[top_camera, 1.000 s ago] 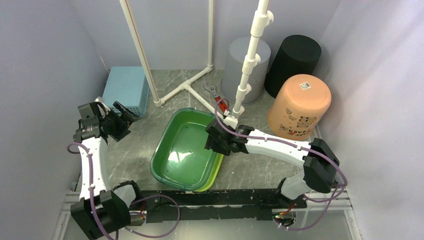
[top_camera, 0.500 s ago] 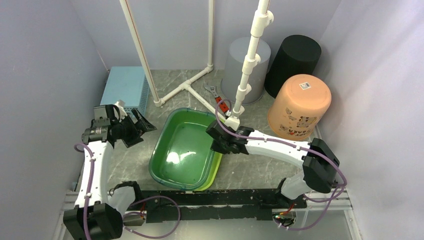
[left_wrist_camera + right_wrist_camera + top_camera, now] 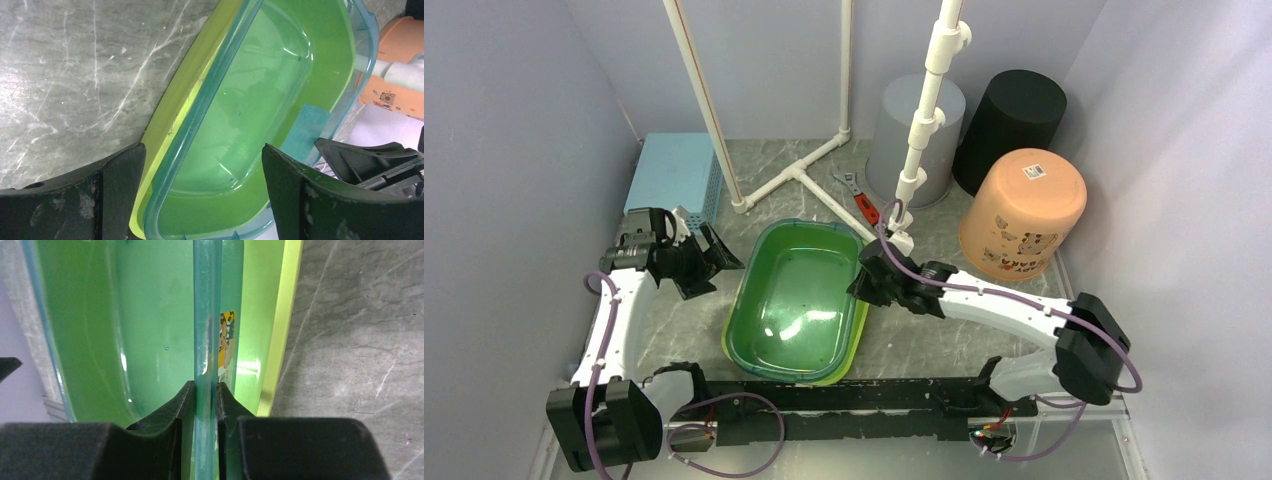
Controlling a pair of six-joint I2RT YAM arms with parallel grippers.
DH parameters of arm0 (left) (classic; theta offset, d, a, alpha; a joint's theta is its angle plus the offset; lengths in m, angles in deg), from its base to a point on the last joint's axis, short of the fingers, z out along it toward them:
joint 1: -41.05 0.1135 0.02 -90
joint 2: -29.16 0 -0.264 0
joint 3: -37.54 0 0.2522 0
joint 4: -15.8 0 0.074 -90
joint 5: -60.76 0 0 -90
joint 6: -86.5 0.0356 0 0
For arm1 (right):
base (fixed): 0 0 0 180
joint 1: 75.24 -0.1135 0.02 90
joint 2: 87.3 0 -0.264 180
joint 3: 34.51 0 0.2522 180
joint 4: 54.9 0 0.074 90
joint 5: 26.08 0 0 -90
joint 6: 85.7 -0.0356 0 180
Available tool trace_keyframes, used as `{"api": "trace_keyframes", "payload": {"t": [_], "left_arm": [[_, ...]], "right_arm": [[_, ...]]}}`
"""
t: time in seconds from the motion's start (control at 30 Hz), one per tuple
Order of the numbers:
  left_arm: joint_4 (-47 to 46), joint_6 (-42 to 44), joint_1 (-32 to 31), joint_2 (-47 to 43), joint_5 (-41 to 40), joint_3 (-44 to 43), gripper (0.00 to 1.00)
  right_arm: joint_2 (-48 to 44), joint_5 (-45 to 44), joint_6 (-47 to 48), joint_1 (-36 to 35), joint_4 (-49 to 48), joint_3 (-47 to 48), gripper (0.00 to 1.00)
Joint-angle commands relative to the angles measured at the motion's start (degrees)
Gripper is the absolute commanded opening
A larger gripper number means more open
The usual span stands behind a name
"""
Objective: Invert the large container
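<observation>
The tub's free long rim (image 3: 751, 262) (image 3: 187, 136) is to the right of my left gripper in the top view. I will move that way and put my fingers on both sides of it, opposite my right gripper's hold.
The large container (image 3: 796, 300) is a clear teal-green tub, open side up, in the middle of the table inside a yellow-green tub (image 3: 856, 340). My right gripper (image 3: 870, 283) is shut on the tub's right rim; in the right wrist view the rim (image 3: 206, 330) runs between the closed fingers (image 3: 170, 415). My left gripper (image 3: 709, 260) is open and empty just left of the tub. In the left wrist view the two nested tubs (image 3: 185, 100) lie between the spread fingers (image 3: 120, 175).
A blue perforated basket (image 3: 676, 180) stands at the back left. White pipe frames (image 3: 794, 175) stand behind the tub, with a wrench (image 3: 856, 195) beside them. Upside-down grey (image 3: 916, 125), black (image 3: 1012, 125) and orange (image 3: 1022, 212) bins stand at the back right.
My left gripper has swung from the far left toward the tub's left side. My right gripper, still on the rim, has shifted slightly right and the tub has turned a little.
</observation>
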Motion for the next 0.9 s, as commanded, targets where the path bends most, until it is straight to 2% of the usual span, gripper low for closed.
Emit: {"api": "trace_keyframes", "payload": {"t": [0.0,0.2,0.4,0.5,0.63,0.73,0.87], "left_arm": [[-1.9,2.2,-0.3,0.6,4.7,0.2,0.89],[-3.5,3.5,-0.7,1.0,10.1,1.5,0.84],[-4.3,3.2,-1.0,1.5,9.6,2.8,0.85],[-4.4,3.5,-1.8,4.1,10.2,2.8,0.84],[-4.2,3.5,-4.6,7.6,8.3,2.4,0.82],[-4.5,3.7,-6.6,9.2,7.4,2.3,0.81],[-4.9,3.2,-7.7,9.3,6.3,2.7,0.79]], "right_arm": [[-5.3,3.3,-0.9,1.1,-6.3,-0.9,0.0],[-8.2,7.8,-3.4,3.0,-11.7,-5.9,0.0],[-10.1,10.7,-5.8,4.0,-16.8,-9.6,0.0],[-9.1,8.7,-5.5,3.9,-13.1,-8.5,0.0],[-3.5,7.6,-3.5,3.9,-6.7,-4.0,0.15],[1.1,8.6,-3.9,2.7,-7.8,-2.6,0.24],[4.8,6.9,-5.6,1.1,-9.8,-1.7,0.46]]}}
